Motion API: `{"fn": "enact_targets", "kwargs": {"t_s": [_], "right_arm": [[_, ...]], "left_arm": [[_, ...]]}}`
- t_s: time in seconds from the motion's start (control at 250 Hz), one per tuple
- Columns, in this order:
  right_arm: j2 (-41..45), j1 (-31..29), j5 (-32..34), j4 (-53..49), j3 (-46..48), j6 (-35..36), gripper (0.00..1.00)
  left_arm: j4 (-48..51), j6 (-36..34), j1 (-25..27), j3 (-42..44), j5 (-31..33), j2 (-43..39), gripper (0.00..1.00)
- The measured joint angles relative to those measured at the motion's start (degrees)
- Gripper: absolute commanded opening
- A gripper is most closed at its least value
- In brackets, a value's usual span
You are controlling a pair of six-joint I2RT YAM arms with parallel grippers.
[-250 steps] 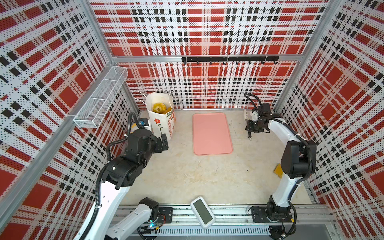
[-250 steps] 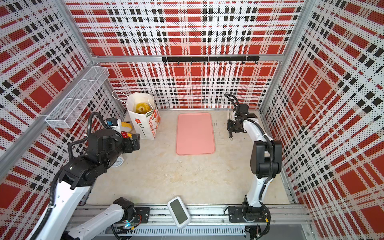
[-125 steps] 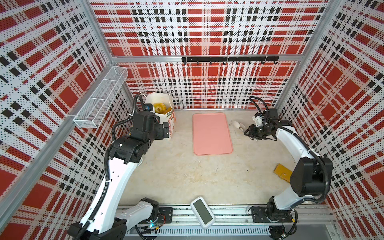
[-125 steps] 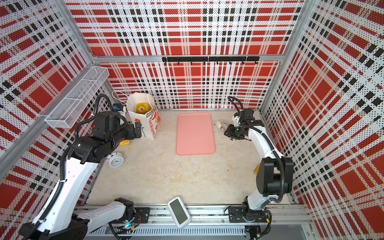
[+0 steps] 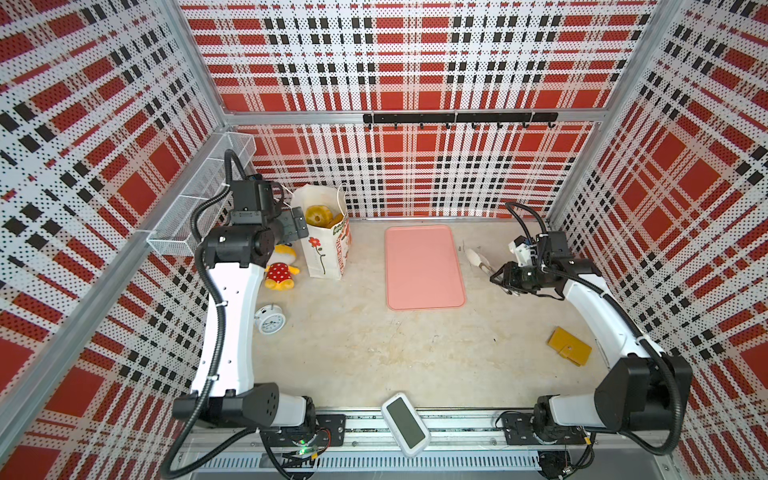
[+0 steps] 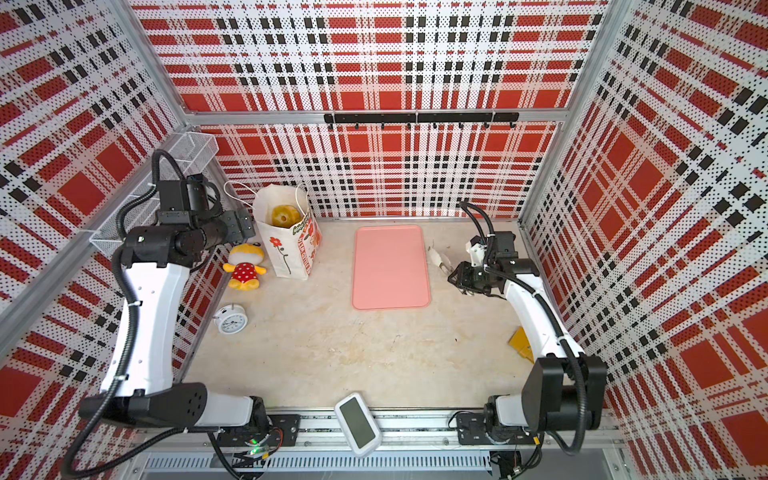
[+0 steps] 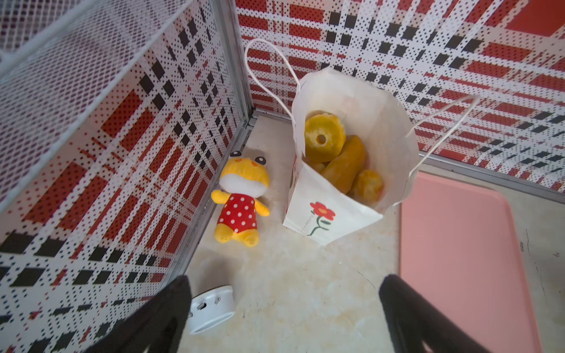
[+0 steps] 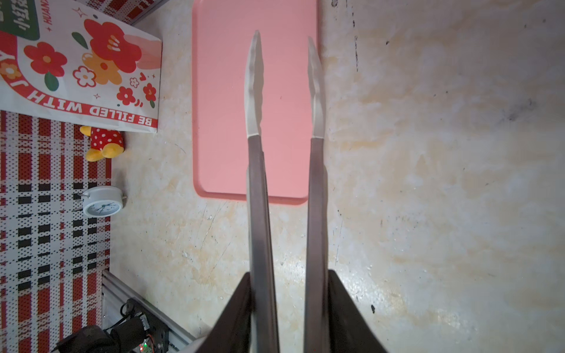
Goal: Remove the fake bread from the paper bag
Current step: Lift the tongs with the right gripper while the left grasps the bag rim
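Observation:
The open left gripper moves outward and down onto the bag's rim [image 6: 257,212] [image 7: 298,148] beside the plush toy next, since it is a thin edge standing up clear of the bread.
The paper bag [image 5: 326,253] [image 6: 291,257] [image 7: 330,220] [image 8: 79,76] stands upright at the back left, its mouth open. Inside lies the fake bread [image 5: 318,215] [image 6: 284,216]: a yellow ring cake [image 7: 324,137], a long loaf [image 7: 345,165] and a bun show. My left gripper [image 5: 296,222] [image 6: 240,222] [image 7: 284,287] hangs open beside the bag's top edge, empty. On the right, my right gripper [image 5: 505,277] [image 6: 462,279] [image 8: 289,273] is shut on metal tongs [image 8: 255,183] whose white tips [image 5: 473,257] point toward the pink tray.
A pink tray [image 5: 424,266] [image 6: 390,266] lies mid-table. A yellow plush toy [image 5: 280,272] [image 7: 241,201] and a white alarm clock [image 5: 270,322] [image 8: 102,204] sit left of the bag. A yellow wallet [image 5: 569,351] lies front right. A wire basket [image 5: 199,199] hangs on the left wall.
My left arm has risen and carried its open gripper back to the bag's top. My right arm has swung forward from the back wall, holding the tongs.

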State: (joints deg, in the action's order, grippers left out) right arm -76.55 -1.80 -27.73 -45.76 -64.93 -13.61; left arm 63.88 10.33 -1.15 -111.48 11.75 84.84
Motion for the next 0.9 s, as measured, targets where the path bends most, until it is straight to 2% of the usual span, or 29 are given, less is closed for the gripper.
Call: {"fn": "enact_targets", "kwargs": {"t_s": [0.12,0.392,0.496,0.648,0.9], "right_arm": [[5.05,-0.09,-0.63,0.46,3.56,-0.02,0.36],[8.28,-0.09,-0.76,0.57,4.96,0.31,0.35],[8.61,-0.11,-0.7,0.48,5.9,0.31,0.34],[9.6,-0.74,-0.5,-0.02,7.15,0.31,0.34],[11.82,-1.66,0.13,-0.85,8.98,-0.02,0.31]], "left_arm": [[0.87,-0.07,-0.22,-7.45,-0.33,8.96,0.98],[2.86,2.03,-1.7,-20.37,-0.44,26.23,0.82],[3.26,3.21,-2.71,-21.99,-1.11,29.24,0.75],[3.54,4.22,-3.8,-24.48,-1.88,32.89,0.73],[1.88,7.28,-4.83,-28.24,-4.72,37.27,0.6]]}}
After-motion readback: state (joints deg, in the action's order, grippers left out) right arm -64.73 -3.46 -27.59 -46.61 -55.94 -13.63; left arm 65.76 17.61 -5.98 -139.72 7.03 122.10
